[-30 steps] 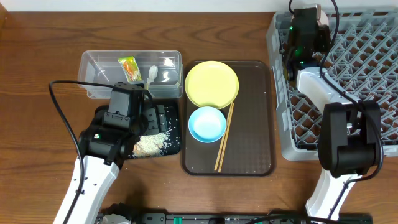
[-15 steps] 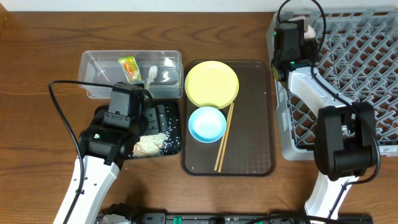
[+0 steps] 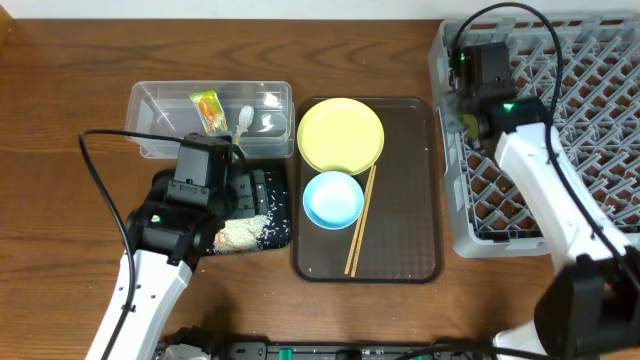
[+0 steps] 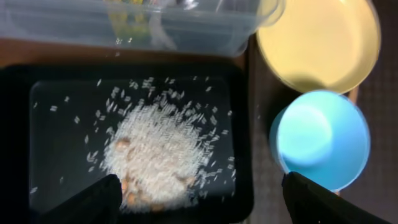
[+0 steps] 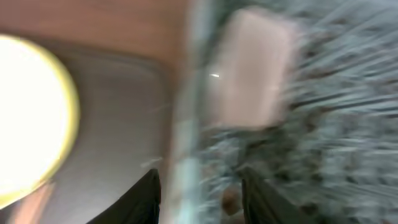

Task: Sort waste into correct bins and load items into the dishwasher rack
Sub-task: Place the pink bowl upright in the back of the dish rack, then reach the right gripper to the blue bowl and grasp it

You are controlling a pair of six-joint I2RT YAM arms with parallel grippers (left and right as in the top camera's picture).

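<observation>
My right gripper moves back from the rack next and goes down to the rack-side rim of the blue bowl [image 3: 333,198] on the brown tray.
My left gripper [image 4: 199,205] is open and empty above the black tray [image 3: 272,196], which holds the white rice scraps [image 3: 240,232]; the rice [image 4: 155,149] also shows in the left wrist view. The clear tub [image 3: 150,100] holds the green-and-yellow wrapper [image 3: 207,108] and a white scrap [image 3: 245,117]. The yellow plate [image 3: 340,135], blue bowl [image 3: 333,198] and chopsticks [image 3: 360,222] lie on the brown tray [image 3: 400,200]. My right gripper [image 5: 202,196] is open and empty, straddling the left rim of the grey rack [image 3: 560,150]. A pale blurred shape [image 5: 252,68] sits in the rack. I cannot make out the white bowl or the cup.
The rack takes up the right side of the table. My right arm [image 3: 540,190] stretches over its left half. The left arm's cable [image 3: 95,180] loops over the wood left of the black tray. The right wrist view is heavily blurred.
My right arm has swung: its gripper moved toward the front along the rack's left rim, and the forearm now lies further right. My left arm has not moved.
</observation>
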